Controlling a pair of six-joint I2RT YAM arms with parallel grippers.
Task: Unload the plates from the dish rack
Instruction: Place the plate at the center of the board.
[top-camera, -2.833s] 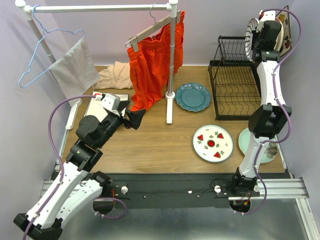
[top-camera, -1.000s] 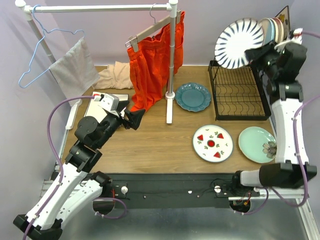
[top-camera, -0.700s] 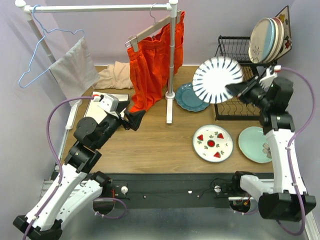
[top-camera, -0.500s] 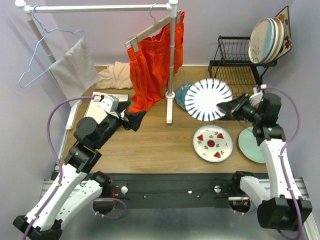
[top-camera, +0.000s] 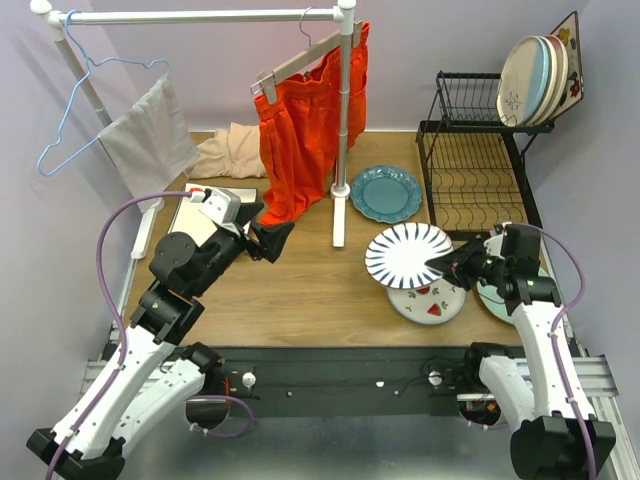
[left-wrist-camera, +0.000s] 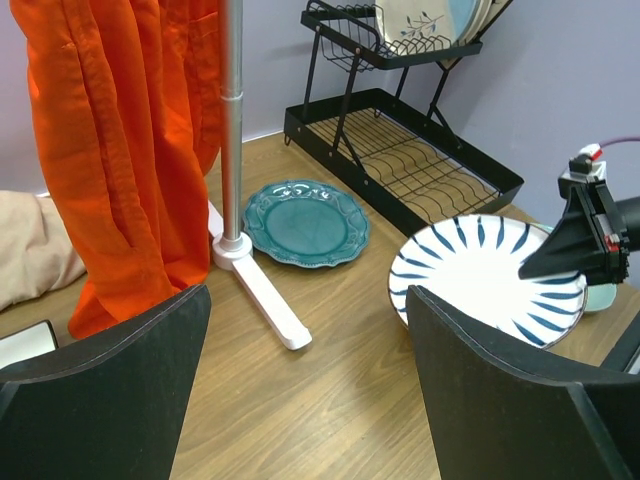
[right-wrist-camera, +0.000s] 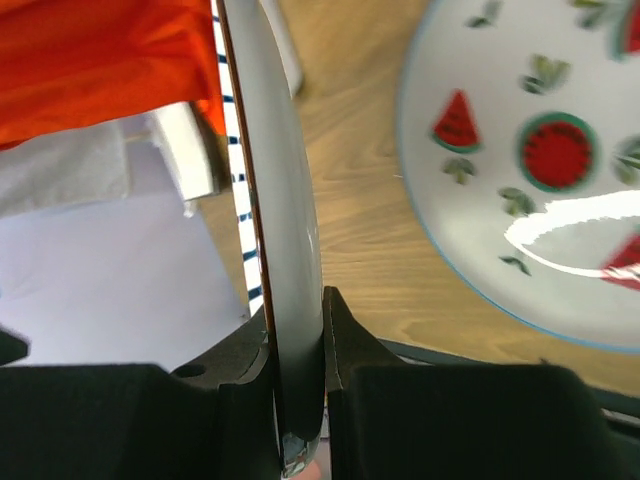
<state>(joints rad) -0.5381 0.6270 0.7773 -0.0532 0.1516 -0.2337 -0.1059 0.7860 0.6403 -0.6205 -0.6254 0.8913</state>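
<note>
The robot's right gripper will next move back and down to let go of the striped plate at the watermelon plate, which is below and back of it, with its near side uncovered.
My right gripper (top-camera: 447, 265) is shut on the rim of a blue-striped white plate (top-camera: 406, 254), held nearly flat just above a white plate with watermelon pictures (top-camera: 432, 302). In the right wrist view the striped plate (right-wrist-camera: 285, 230) stands edge-on between the two pads of the right gripper (right-wrist-camera: 297, 330), with the watermelon plate (right-wrist-camera: 540, 170) behind it. A teal plate (top-camera: 386, 193) lies on the table. A pale mint plate (top-camera: 487, 288) is mostly hidden under my right arm. Several plates (top-camera: 535, 68) stand in the upper shelf of the black dish rack (top-camera: 478, 180). My left gripper (top-camera: 268, 238) is open and empty.
A white clothes rail (top-camera: 200, 16) spans the back, its foot (top-camera: 340, 215) beside the teal plate. An orange garment (top-camera: 305, 120) and a grey cloth (top-camera: 150, 140) hang from it. A beige cloth (top-camera: 225, 155) lies at the back left.
My right arm lifted the striped plate out of the rack's upper shelf, swung it left and down, and now holds it low over the watermelon plate. The left arm has not moved.
</note>
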